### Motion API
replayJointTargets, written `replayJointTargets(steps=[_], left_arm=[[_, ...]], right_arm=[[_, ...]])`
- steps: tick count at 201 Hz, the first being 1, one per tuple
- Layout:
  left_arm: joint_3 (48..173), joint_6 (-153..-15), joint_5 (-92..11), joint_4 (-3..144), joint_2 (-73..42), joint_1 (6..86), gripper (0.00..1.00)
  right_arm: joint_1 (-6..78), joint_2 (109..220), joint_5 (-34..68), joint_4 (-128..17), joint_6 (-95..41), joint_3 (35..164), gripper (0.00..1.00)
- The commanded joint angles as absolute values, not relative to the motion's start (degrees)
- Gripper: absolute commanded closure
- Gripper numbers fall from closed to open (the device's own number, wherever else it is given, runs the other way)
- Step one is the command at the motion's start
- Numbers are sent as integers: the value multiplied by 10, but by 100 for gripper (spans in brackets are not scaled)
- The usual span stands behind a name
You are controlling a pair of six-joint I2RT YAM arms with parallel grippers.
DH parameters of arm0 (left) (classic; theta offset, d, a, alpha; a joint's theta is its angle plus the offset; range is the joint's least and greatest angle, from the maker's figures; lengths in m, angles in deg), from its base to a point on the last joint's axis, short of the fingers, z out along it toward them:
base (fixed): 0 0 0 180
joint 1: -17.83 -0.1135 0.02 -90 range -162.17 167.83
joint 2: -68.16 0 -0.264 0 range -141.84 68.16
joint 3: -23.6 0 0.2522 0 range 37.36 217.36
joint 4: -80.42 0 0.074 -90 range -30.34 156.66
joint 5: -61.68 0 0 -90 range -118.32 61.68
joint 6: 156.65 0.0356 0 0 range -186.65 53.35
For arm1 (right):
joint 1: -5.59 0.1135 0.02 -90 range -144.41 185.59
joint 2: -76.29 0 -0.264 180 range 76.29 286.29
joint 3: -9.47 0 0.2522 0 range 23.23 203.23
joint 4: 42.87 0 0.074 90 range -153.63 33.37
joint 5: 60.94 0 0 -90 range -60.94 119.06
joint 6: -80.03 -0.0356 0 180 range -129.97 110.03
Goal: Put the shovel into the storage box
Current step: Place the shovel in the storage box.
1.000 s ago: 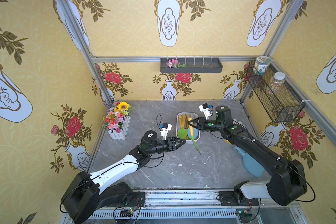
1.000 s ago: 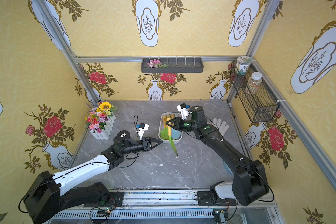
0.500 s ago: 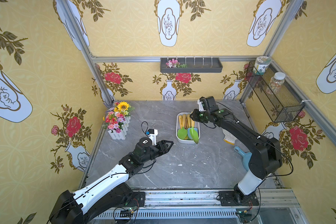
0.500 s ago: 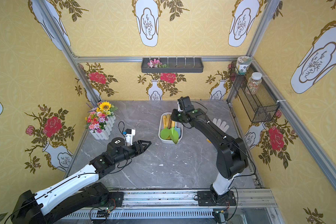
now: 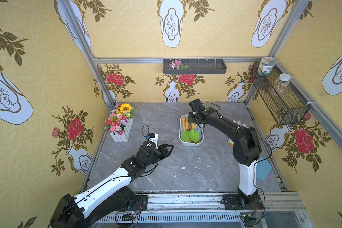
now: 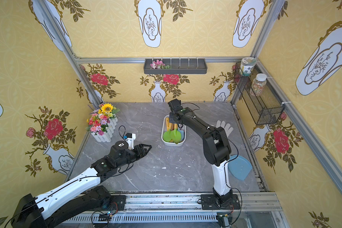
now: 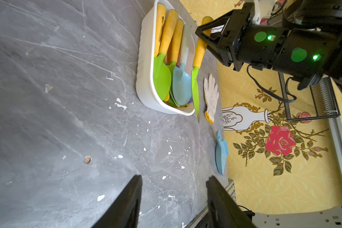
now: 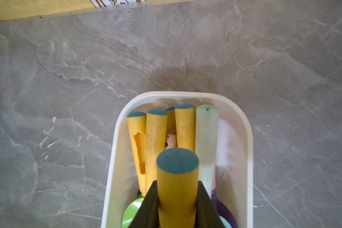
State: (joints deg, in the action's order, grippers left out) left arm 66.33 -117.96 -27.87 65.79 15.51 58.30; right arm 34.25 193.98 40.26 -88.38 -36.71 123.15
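My right gripper will go down toward the other yellow handles next and release the shovel's handle there. The shovel is still hanging above the tools in the storage box (image 5: 191,144).
The storage box (image 5: 191,144) is a white tub at mid-table, holding several yellow-handled tools with green and blue blades. My right gripper (image 5: 193,118) is shut on the yellow handle of the shovel (image 5: 194,135), whose green blade hangs over the box in both top views (image 6: 176,135). In the right wrist view the handle (image 8: 177,173) sits between my black fingers (image 8: 148,205), just above the other handles and the box rim (image 8: 115,158). In the left wrist view the shovel (image 7: 199,49) floats over the box (image 7: 144,79). My left gripper (image 7: 174,177) is open and empty, over bare table (image 5: 169,148).
A white fence planter of flowers (image 5: 119,124) stands at the left. A white glove (image 5: 239,124) and a blue dustpan (image 5: 264,168) lie on the right side. On the walls hang a dark grey tray (image 5: 193,67) and a black wire basket (image 5: 280,96) with jars.
The right arm has carried the shovel from slanting off the box's front edge to lying lengthwise over the box. The left arm has pulled back from the box toward the front left.
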Motion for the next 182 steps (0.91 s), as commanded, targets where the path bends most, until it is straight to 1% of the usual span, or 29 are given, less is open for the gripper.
replayJointTargets(steps=[1, 81, 105, 151, 182], left_arm=[[655, -1179, -273, 665, 154, 583, 43], [655, -1177, -263, 653, 160, 584, 43], [638, -1187, -268, 674, 165, 583, 43], [655, -1177, -271, 672, 132, 583, 43], [645, -1181, -271, 675, 140, 583, 43]], right_arm=[[345, 1952, 447, -890, -350, 1247, 86], [346, 1970, 455, -885, -348, 1252, 85], [347, 1977, 452, -892, -348, 1260, 84], [356, 1989, 454, -902, -357, 1272, 82], [363, 1998, 457, -909, -368, 1273, 82]])
